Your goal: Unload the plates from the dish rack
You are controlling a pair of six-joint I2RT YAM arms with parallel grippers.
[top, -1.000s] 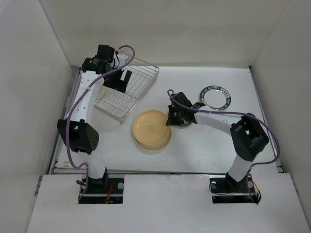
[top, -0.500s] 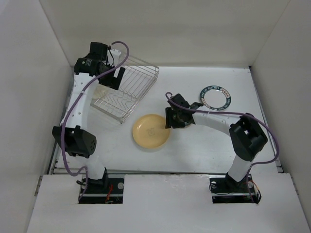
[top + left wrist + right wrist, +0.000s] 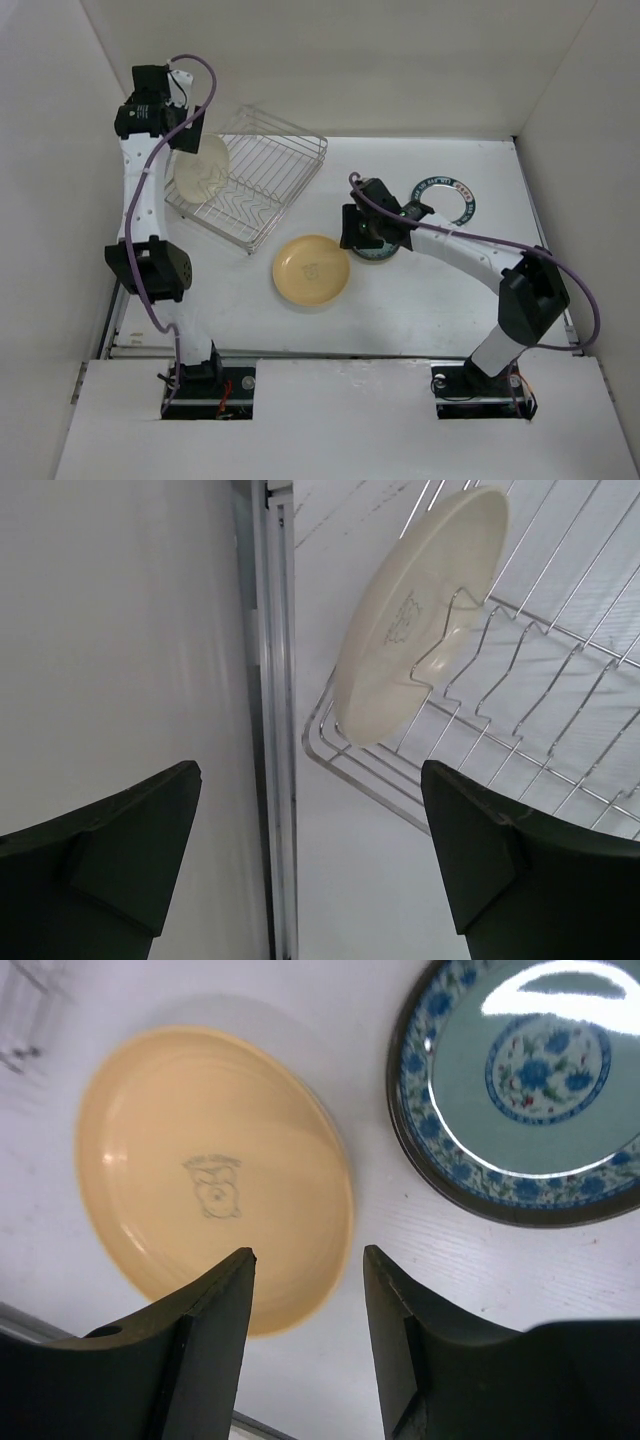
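The open left gripper moves down toward the rack and around the cream plate's rim by the wall (image 3: 186, 158) (image 3: 346, 690) next, since that rim stands clear of the rack's wires.
The silver dish rack (image 3: 262, 180) stands at the back left. One cream plate (image 3: 200, 168) stands upright in its left end; in the left wrist view the cream plate (image 3: 420, 610) leans in the wire slots of the rack (image 3: 520, 690). My left gripper (image 3: 150, 110) is open and empty, raised beside the left wall, apart from the rack (image 3: 310, 780). A tan plate (image 3: 312, 270) lies flat on the table. My right gripper (image 3: 352, 228) is open and empty just above the tan plate's right edge (image 3: 308, 1255). The tan plate (image 3: 215, 1170) and a teal patterned plate (image 3: 520, 1080) show below it.
A white plate with a dark patterned rim (image 3: 444, 198) lies at the back right. The teal plate (image 3: 382, 250) sits partly under my right wrist. White walls close in on three sides; the left wall (image 3: 110, 630) is right next to my left gripper.
My left arm has swung up and left away from the rack, uncovering the cream plate; the rack has stayed in place. My right gripper has let the tan plate down flat and drawn back slightly.
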